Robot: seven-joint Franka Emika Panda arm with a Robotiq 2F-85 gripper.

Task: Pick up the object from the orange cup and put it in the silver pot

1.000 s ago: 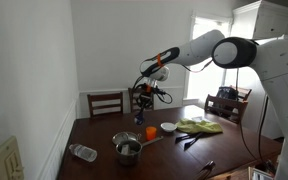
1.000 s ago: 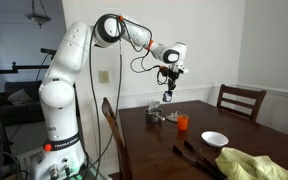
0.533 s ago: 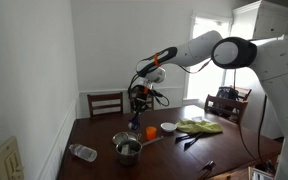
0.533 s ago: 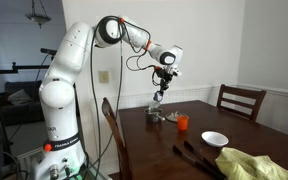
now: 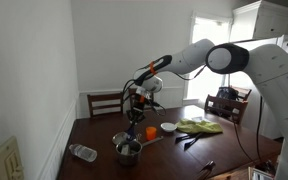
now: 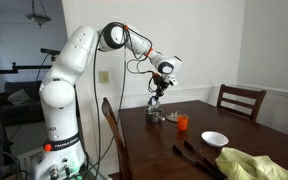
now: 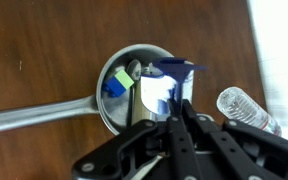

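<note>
I should next move my gripper to the left in the wrist view and down over the pot's opening (image 5: pixel 128 148) (image 7: pixel 139 92), because the thin blue object still sticks out over the pot's rim.
The silver pot (image 7: pixel 134 52) fills the middle of the wrist view, its straight handle pointing left. A small blue and green block (image 7: pixel 115 85) lies inside it. My gripper (image 7: pixel 177 103) is shut on a thin blue object (image 7: pixel 180 70) and holds it over the pot's opening. In both exterior views the gripper (image 5: pixel 134 112) (image 6: pixel 156 98) hangs a little above the pot (image 5: pixel 127 149) (image 6: pixel 154 116). The orange cup (image 5: pixel 150 131) (image 6: pixel 182 122) stands beside the pot, apart from the gripper.
A clear plastic bottle (image 7: pixel 246 108) (image 5: pixel 82 152) lies on the dark wooden table next to the pot. A small white bowl (image 5: pixel 168 128) (image 6: pixel 214 139) and a yellow-green cloth (image 5: pixel 199 126) (image 6: pixel 249 165) lie further along. Wooden chairs (image 5: pixel 106 102) stand round the table.
My gripper has moved down and sideways, away from the orange cup to a spot over the silver pot, with the blue object in it.
</note>
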